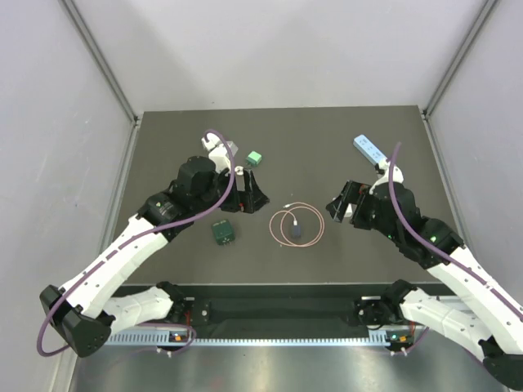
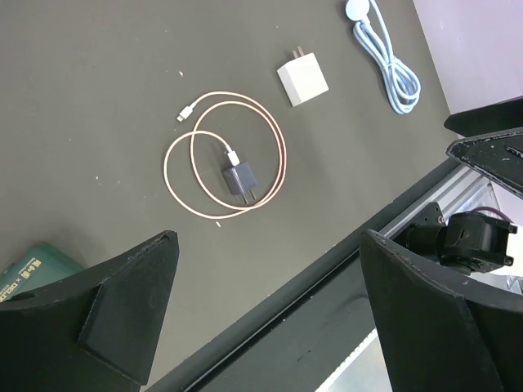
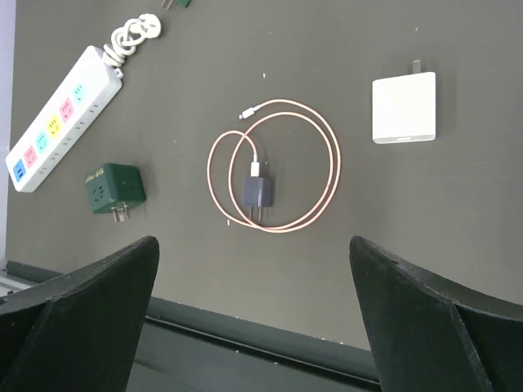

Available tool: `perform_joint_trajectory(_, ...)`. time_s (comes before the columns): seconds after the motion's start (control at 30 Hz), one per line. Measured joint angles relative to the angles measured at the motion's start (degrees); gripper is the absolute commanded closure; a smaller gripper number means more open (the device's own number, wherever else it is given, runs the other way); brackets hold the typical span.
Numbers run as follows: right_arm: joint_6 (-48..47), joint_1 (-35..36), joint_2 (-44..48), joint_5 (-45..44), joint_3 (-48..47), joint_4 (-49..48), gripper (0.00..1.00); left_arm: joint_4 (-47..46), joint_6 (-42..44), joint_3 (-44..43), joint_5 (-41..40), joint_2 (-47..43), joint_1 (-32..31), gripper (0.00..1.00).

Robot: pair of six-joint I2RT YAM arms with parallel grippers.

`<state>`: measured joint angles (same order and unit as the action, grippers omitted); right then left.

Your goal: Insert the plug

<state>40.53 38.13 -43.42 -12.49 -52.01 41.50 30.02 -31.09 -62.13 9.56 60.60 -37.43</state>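
My left gripper should move to its left in the top view, turn, and lower its open fingers around the dark green adapter [image 1: 223, 232] [image 2: 39, 274], which lies below it on that side.
A dark plug [image 1: 296, 229] [image 2: 239, 178] [image 3: 257, 193] lies flat mid-table inside a loose coil of pink cable [image 3: 327, 163], prongs toward the near edge. A white power strip [image 3: 61, 118] with coloured sockets lies to the back left; in the top view the left arm covers most of it. My left gripper [image 1: 248, 196] [image 2: 274, 306] hangs open and empty above the table, left of the coil. To the right of the coil my right gripper [image 1: 343, 208] [image 3: 253, 318] is raised, also open and empty.
A dark green adapter [image 1: 222, 233] [image 3: 114, 189] lies left of the coil. A white adapter [image 2: 302, 79] [image 3: 404, 108] lies to its right. A light blue power strip [image 1: 369, 148] [image 2: 388, 61] is at the back right, and a small green block [image 1: 255, 156] at the back.
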Motion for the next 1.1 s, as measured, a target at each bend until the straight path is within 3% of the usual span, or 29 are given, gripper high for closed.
perform_joint_trajectory(0.33,0.0,0.0,0.3,0.0,0.0,0.0,0.00,0.0,0.0,0.0,-2.3,0.0,0.0,0.05)
perform_joint_trajectory(0.63,-2.0,0.0,0.6,0.2,0.0,-0.3,0.00,4.4,0.7,-3.7,-12.6,3.9,0.4,0.08)
perform_joint_trajectory(0.87,-5.6,0.0,1.2,3.5,3.0,-4.2,0.00,9.3,-2.4,-8.1,-14.8,11.9,7.7,0.14)
perform_joint_trajectory(1.1,-7.2,0.0,0.3,9.4,6.6,-7.6,0.00,11.3,-4.3,0.2,-14.9,11.1,12.0,0.14)
